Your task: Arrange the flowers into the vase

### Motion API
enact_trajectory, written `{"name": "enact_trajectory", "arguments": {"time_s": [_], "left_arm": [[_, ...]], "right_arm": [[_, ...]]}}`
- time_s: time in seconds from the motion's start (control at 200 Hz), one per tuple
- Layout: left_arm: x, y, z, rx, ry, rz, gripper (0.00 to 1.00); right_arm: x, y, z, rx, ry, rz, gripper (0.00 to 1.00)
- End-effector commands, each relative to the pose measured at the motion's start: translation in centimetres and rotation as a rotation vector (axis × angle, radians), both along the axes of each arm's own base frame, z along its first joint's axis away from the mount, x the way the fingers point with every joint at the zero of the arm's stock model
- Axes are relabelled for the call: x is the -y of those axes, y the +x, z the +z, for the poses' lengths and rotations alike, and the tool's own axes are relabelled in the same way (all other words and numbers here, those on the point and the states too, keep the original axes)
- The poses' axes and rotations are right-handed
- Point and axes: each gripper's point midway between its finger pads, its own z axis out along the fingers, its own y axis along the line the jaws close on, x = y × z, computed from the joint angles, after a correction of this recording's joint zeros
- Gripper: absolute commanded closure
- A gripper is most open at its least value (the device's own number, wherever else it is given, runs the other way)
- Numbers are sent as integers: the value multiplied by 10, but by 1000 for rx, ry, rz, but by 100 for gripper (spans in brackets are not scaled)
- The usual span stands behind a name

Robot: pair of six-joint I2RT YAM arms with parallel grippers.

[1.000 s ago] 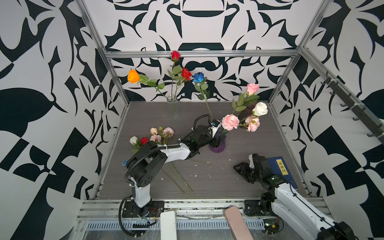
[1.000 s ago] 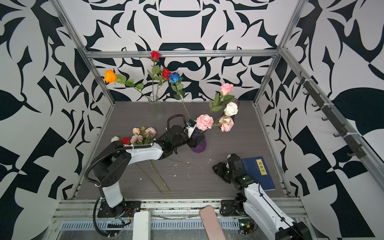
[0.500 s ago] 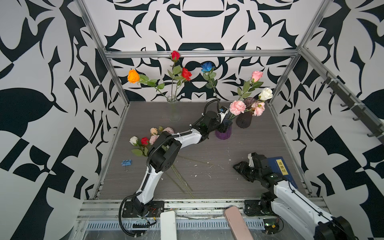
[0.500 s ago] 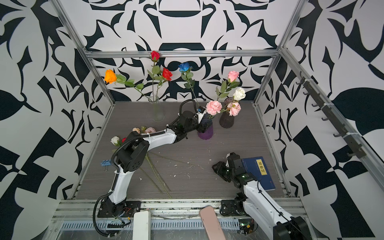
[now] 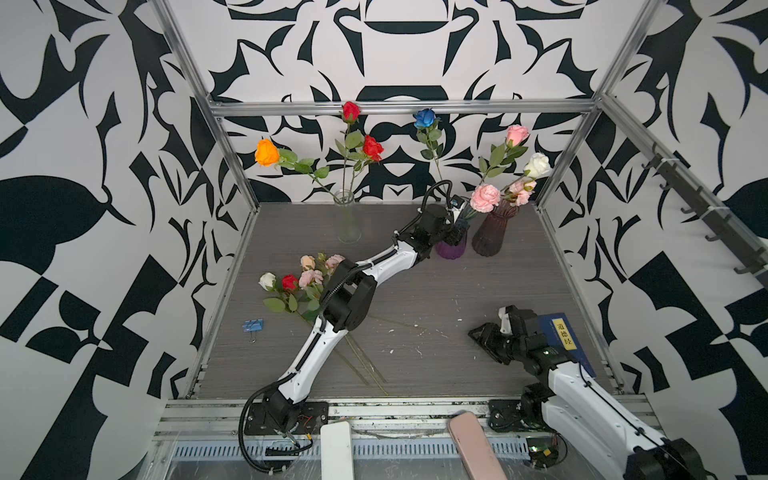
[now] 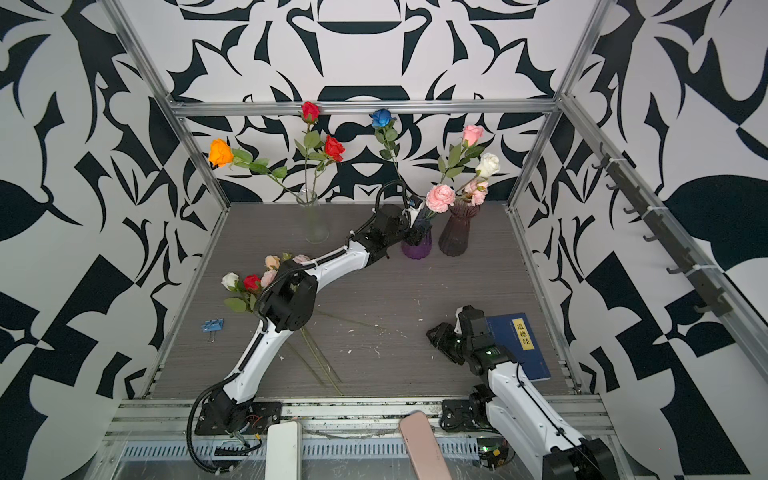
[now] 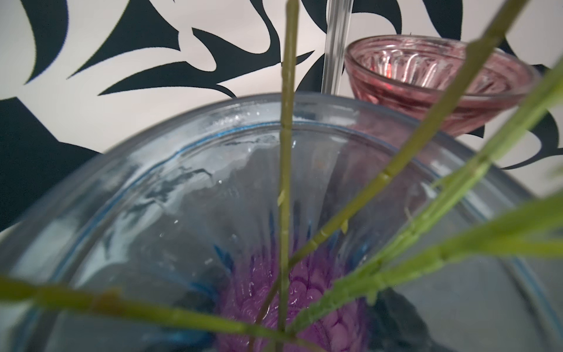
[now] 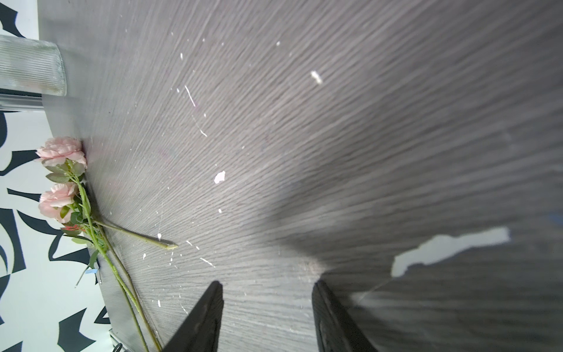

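Note:
The left gripper nudges the purple vase slightly outward and releases the purple vase's neck next, as the tabletop (image 5: 450,254) beside the smoky ribbed vase lies below the gripper.
My left gripper (image 5: 455,226) (image 6: 419,226) is closed round the neck of the purple vase (image 5: 451,249) (image 6: 415,249) at the back of the table; the left wrist view looks straight into its glass rim (image 7: 213,122), and the jaws are hidden there. In it stand a blue rose (image 5: 424,117), a pink bloom (image 5: 485,197), a white rose (image 5: 537,165) and others. Several loose flowers (image 5: 307,274) (image 6: 266,274) (image 8: 61,152) lie at mid-left, partly under the left arm. My right gripper (image 5: 482,334) (image 8: 265,283) hovers open and empty over bare table at the front right.
A smoky ribbed vase (image 5: 494,232) (image 7: 426,70) stands close beside the purple one. A tall clear vase (image 5: 348,220) at the back holds an orange rose (image 5: 267,152) and two red ones. A blue book (image 5: 561,340) lies by the right arm, a blue binder clip (image 5: 252,325) front left.
The left arm has stretched toward the back, taking the purple vase and its flowers from mid-table to beside the smoky vase. The right arm has stayed put.

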Motion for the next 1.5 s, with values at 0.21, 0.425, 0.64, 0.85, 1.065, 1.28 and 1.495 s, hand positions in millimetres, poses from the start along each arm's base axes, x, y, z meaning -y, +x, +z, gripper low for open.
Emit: {"name": "enact_trajectory", "arguments": {"time_s": [0.21,0.425,0.64,0.85,1.065,1.28,1.495], "left_arm": [[-1,19,4,0,-27,24,28],[-5,21,0,0,-15,35,26],[-8,20,0,-4,-31,46,4],[-13,13,12,8,-60,49,1],[-22,-5,35,40,-97,46,1],[-25,-25,74,85,-124,22,1],[-31,-36,99,102,-140,6,1]], "right_arm": [[0,0,3,6,13,19,48],[0,-1,4,9,18,15,49],[1,-1,4,8,20,13,48],[2,-2,4,8,20,7,48],[2,-2,5,8,19,4,48],[4,-3,5,3,14,-6,48],[6,-7,2,-10,13,-20,48]]}}
